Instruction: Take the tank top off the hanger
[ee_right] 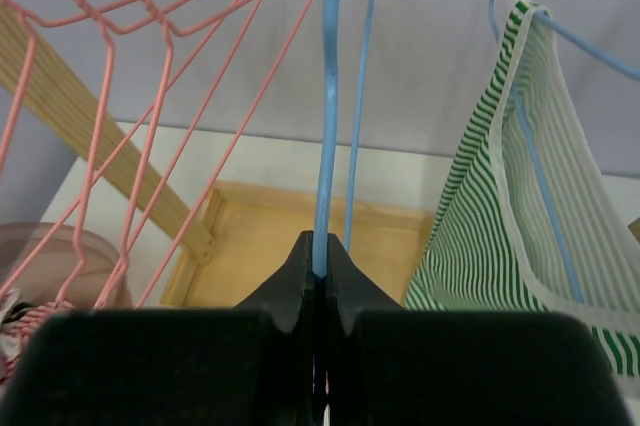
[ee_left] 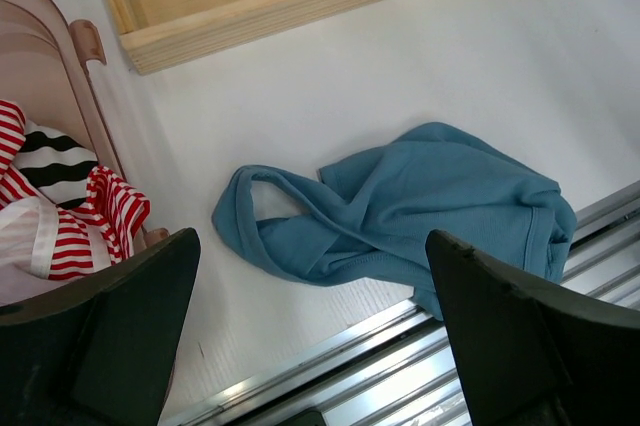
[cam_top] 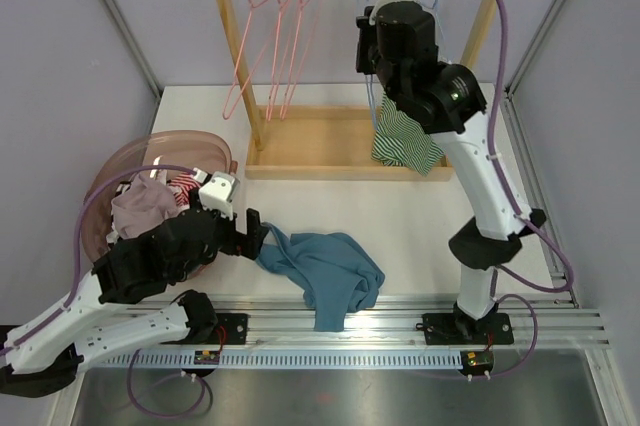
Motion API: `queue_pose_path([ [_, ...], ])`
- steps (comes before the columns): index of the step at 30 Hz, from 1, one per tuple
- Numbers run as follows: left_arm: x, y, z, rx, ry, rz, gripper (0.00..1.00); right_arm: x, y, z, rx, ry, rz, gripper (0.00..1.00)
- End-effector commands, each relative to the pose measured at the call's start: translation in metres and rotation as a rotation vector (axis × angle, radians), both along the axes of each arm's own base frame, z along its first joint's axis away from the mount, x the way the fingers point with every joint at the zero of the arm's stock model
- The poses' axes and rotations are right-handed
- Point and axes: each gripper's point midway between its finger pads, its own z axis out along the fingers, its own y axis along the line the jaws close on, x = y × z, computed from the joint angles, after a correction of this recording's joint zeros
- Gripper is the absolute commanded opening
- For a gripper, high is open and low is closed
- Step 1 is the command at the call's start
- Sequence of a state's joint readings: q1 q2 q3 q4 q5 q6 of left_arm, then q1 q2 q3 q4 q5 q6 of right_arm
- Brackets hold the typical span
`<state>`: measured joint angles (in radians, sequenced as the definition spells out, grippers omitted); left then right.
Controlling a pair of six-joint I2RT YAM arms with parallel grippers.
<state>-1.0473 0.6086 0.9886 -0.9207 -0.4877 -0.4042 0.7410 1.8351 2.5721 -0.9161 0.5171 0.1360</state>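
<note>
The robot's right gripper should next move the hanger it holds outward and down to hang it on the rack's bar beside the pink hangers, left in the top view, and let it go, because the hanger is bare.
A green-and-white striped tank top (cam_top: 405,141) hangs on a blue hanger at the right end of the wooden rack; in the right wrist view the top (ee_right: 490,236) is on its blue hanger (ee_right: 545,146), to the right of my fingers. My right gripper (cam_top: 367,46) is raised at the rack and shut (ee_right: 322,251) on a separate, bare blue hanger (ee_right: 325,96). A blue tank top (cam_top: 325,271) lies crumpled on the table by the front rail. My left gripper (cam_top: 255,234) is open and empty just left of it, with the top (ee_left: 420,206) lying beyond its fingers (ee_left: 312,238).
The wooden rack's base tray (cam_top: 310,151) stands at the back of the table, and several bare pink hangers (cam_top: 275,36) hang at the left of its rail. A pink basket (cam_top: 170,146) of clothes sits at the left. A metal rail (cam_top: 400,321) runs along the table's front edge.
</note>
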Motion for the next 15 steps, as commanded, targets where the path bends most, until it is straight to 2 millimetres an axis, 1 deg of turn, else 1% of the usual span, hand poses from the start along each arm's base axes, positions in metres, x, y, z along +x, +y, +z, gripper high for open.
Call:
queue_pose_path([
  [1,0.005,-0.012,0.004,-0.034,-0.042,-0.029,0.99,0.019,-0.003,0.004,-0.117,-0.054,-0.062,0.0],
  [3,0.003,-0.018,0.001,-0.049,-0.034,-0.053,0.99,0.028,0.004,0.005,-0.15,-0.085,-0.045,0.0],
  [4,0.004,-0.019,-0.004,-0.044,-0.021,-0.054,0.99,0.037,0.012,0.005,-0.141,-0.106,-0.041,0.0],
  [6,0.004,-0.018,-0.009,-0.036,-0.01,-0.053,0.99,0.045,0.019,0.009,-0.144,-0.137,-0.019,0.0],
  [7,0.005,-0.018,-0.011,-0.034,-0.009,-0.054,0.99,0.056,0.027,0.003,-0.152,-0.146,-0.02,0.0],
  [8,0.005,-0.018,-0.013,-0.03,-0.007,-0.053,0.99,0.062,0.028,0.006,-0.152,-0.165,-0.026,0.0],
  [9,0.005,-0.018,-0.013,-0.04,-0.005,-0.058,0.99,0.073,0.033,0.001,-0.168,-0.177,-0.033,0.0],
  [12,0.004,-0.023,-0.016,-0.06,0.008,-0.083,0.99,0.089,0.036,-0.003,-0.145,-0.192,-0.027,0.0],
  [15,0.005,-0.027,-0.02,-0.048,0.023,-0.093,0.99,0.103,0.034,-0.009,-0.119,-0.187,-0.013,0.0],
])
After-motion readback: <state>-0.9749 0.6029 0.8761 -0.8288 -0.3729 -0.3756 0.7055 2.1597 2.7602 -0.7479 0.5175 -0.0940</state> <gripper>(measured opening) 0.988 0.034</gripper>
